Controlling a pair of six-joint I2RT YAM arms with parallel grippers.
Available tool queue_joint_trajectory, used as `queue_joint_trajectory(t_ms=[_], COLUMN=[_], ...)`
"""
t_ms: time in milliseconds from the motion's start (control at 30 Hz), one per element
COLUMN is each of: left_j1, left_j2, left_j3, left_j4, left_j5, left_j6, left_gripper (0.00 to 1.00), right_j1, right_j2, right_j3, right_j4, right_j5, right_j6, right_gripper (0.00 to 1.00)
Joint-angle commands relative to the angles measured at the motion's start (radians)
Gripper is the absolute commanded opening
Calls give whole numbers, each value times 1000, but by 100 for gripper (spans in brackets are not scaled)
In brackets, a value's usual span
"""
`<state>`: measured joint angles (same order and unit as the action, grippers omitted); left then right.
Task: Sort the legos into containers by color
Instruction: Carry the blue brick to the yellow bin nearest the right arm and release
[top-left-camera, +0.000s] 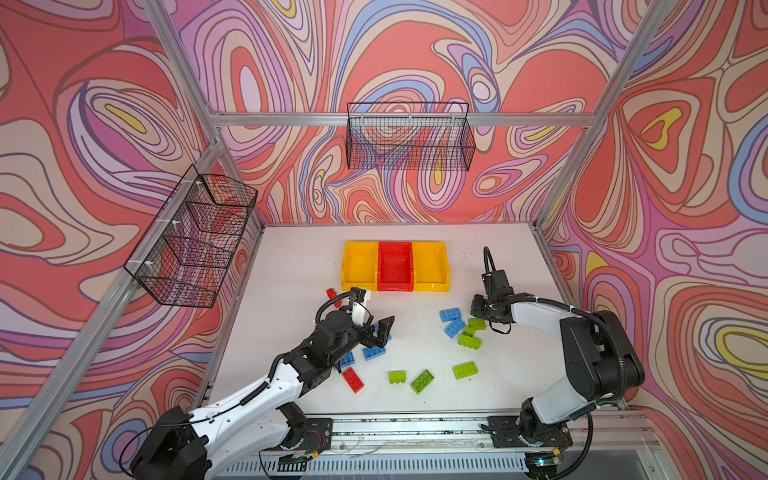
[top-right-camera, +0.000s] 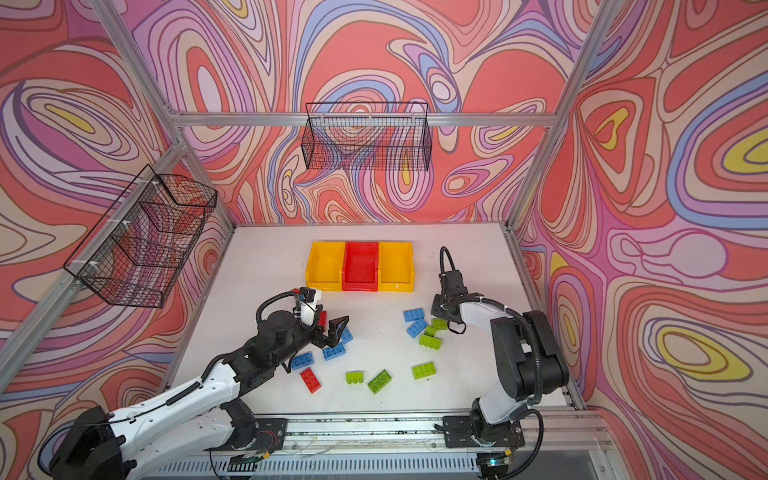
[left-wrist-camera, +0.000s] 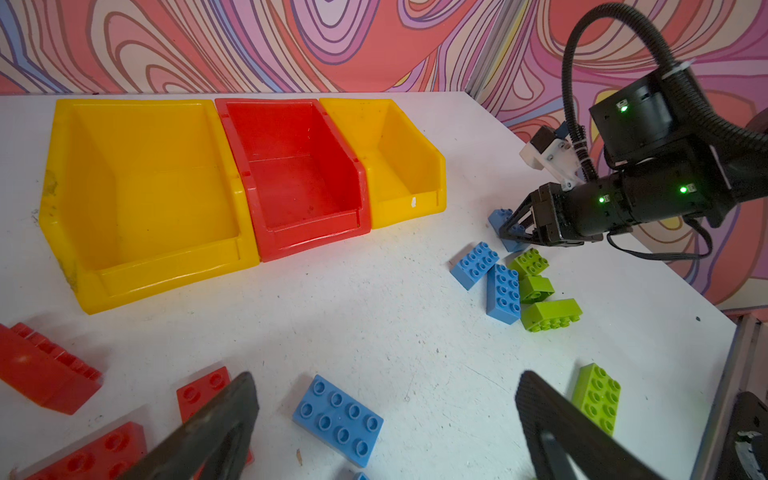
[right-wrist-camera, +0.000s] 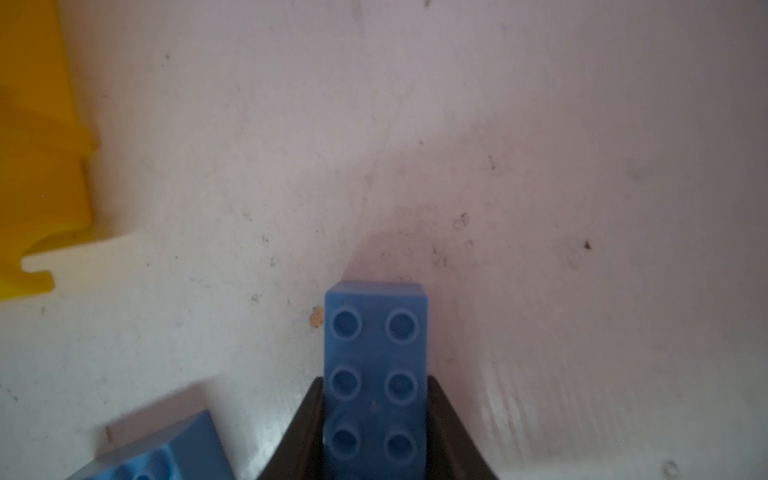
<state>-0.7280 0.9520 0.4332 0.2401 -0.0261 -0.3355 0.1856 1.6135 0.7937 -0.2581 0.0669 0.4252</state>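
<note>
My right gripper will next lift the blue lego up and outward over the open top of the nearest yellow container, which is empty, and let go of it there.
My right gripper is shut on a blue lego low over the white table, right of the containers. From the left wrist view that gripper clamps the blue brick beside two more blue legos and green ones. The three joined containers, yellow, red and yellow, stand empty at the back. My left gripper hangs open above a blue lego, with red legos close by. In both top views the held brick is hidden under the right wrist.
Loose green legos and a red one lie toward the front of the table. Black wire baskets hang on the back wall and the left wall. An aluminium rail runs along the front edge.
</note>
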Motion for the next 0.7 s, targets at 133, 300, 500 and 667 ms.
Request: queue_joint_trajectory(t_ms=[133,300,500,667], left_j1=[-11,-12,-13,-13], left_j2=[-31,-82,-131,-160], left_j3=[-6,-12,-15,-34], left_j4=[-92,-155,-231,-240], left_j5=[-52,-81,-116,-109], left_j6=[-14,-24,-51,-72], left_gripper=[100,100,100,100], right_j1=[24,89,166,217], right_j2=[9,-34,12,126], right_j3=[61,191,389,543], right_j4=[-76,-164,-211,-214], right_j5=[52,98,94,76], right_j6=[14,15,21,21], right_gripper=[21,21,22,22])
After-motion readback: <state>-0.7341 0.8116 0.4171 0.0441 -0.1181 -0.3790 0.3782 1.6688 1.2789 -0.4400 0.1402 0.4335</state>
